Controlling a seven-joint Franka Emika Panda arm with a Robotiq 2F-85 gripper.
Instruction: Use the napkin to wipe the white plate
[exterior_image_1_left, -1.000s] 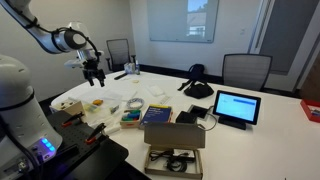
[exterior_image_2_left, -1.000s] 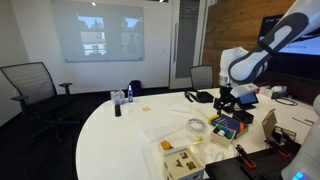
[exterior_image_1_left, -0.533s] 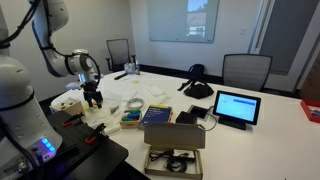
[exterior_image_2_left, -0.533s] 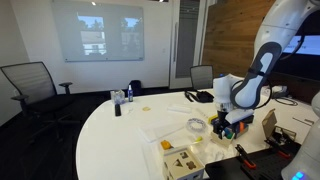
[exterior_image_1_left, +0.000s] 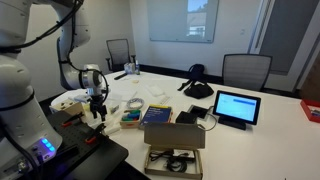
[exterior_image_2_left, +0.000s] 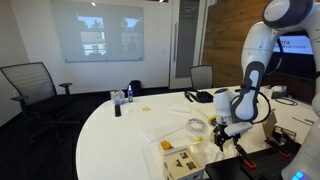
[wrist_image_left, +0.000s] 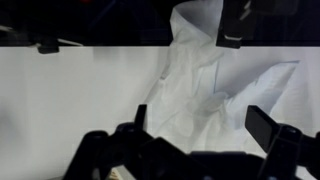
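The crumpled napkin lies right below the gripper, between its open fingers, so the robot next needs to lower the gripper onto the fold of napkin and close on it.
In the wrist view a white crumpled napkin (wrist_image_left: 205, 90) lies on the white table, right under my gripper (wrist_image_left: 200, 125). The two dark fingers stand apart on either side of it, open, and nothing is gripped. In both exterior views the gripper (exterior_image_1_left: 97, 108) (exterior_image_2_left: 222, 131) is low over the table near its edge, and it partly hides the napkin there. A white plate (exterior_image_1_left: 66, 101) lies just beside the gripper, toward the table's middle. I cannot make out the plate in the wrist view.
A tablet (exterior_image_1_left: 237, 106), an open cardboard box (exterior_image_1_left: 176, 136), a blue book (exterior_image_1_left: 158, 117), small coloured boxes (exterior_image_1_left: 131, 120) and a black object (exterior_image_1_left: 198, 86) stand on the table. A clear container (exterior_image_2_left: 195, 125) sits close to the gripper. Office chairs (exterior_image_2_left: 28, 85) ring the table.
The arm has come down from well above the table to just over its surface near the plate. The gripper has stayed open.
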